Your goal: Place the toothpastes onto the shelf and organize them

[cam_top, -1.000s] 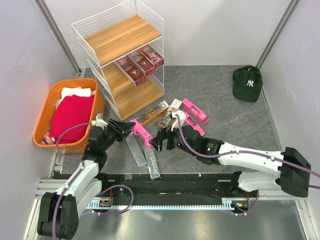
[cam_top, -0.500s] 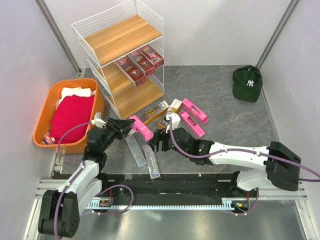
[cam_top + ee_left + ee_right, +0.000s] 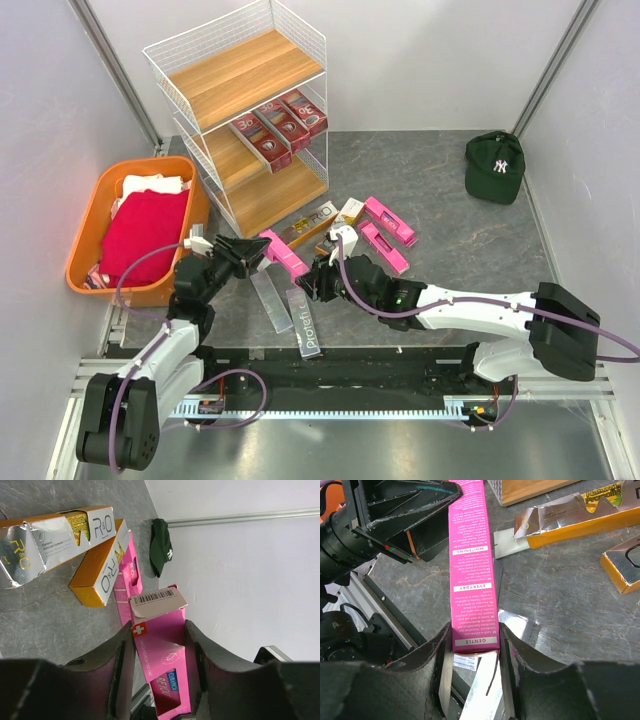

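Next I should move my right gripper up and outward and release the pink box (image 3: pixel 283 255) on the top board's cap-side end (image 3: pixel 294 60), since that empty end of the top board lies above and outward of it.
A hot pink toothpaste box (image 3: pixel 283 255) hangs over the table between both grippers. My left gripper (image 3: pixel 252 252) is shut on its one end; the left wrist view shows the pink toothpaste box (image 3: pixel 162 647) pressed between both pads. My right gripper (image 3: pixel 316 276) is shut on the other end, and the right wrist view shows that pink toothpaste box (image 3: pixel 468 555) reaching from its jaws to the left gripper. The white wire shelf (image 3: pixel 240 75) stands at the back left, with three dark red toothpastes (image 3: pixel 280 125) on its middle board.
Silver toothpastes (image 3: pixel 290 310) lie below the held box. Gold ones (image 3: pixel 312 222) and two pink ones (image 3: pixel 388 235) lie beyond it. An orange basket (image 3: pixel 92 225) with red and white cloths sits left. A green cap (image 3: pixel 495 167) lies at the back right.
My right gripper moved left to the free end of the pink box and shut on it. The left gripper kept its hold and lifted the box slightly.
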Motion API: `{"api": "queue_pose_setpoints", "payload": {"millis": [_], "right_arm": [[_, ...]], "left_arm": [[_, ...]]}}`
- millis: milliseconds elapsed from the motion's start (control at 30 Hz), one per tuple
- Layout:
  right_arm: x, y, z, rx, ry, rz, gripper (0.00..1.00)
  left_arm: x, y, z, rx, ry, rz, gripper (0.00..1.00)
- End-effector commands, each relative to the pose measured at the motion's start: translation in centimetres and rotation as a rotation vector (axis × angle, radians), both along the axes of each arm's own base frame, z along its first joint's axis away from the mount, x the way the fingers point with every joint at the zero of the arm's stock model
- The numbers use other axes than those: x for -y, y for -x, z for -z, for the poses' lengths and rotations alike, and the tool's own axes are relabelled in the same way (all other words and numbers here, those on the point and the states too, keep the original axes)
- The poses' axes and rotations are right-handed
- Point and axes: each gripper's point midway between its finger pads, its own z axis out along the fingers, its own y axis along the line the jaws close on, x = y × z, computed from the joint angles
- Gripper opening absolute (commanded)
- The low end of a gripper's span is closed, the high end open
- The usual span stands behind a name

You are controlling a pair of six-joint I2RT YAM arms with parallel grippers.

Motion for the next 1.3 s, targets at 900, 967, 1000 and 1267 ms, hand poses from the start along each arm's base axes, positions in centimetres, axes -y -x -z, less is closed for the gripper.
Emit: {"api": "queue_pose_setpoints", "payload": {"millis": [900,967,1000,1267], "right_arm": [[3.6,-7.7,-21.9,0.215,-0.365,-0.096,0.36],[3.6,-8.9,-23.7,0.233,-0.401,-0.095,0.36],[3.4,-9.1,-24.2,0.234,-0.408,-0.115,0.36],[4.0,-15.0,-28.2,0.214,-0.555,-0.114,0.36]], "left_arm": [[-4.7,0.4,-5.0,0.089,-0.515,-0.143,0.91],[-4.7,0.4,-4.7,0.082,-0.518,-0.137,0.91],[-4.7,0.4,-4.5,0.078,-0.523,-0.133,0.91],[-4.9,0.6,-3.6,0.062,-0.551,-0.130,0.91]]}}
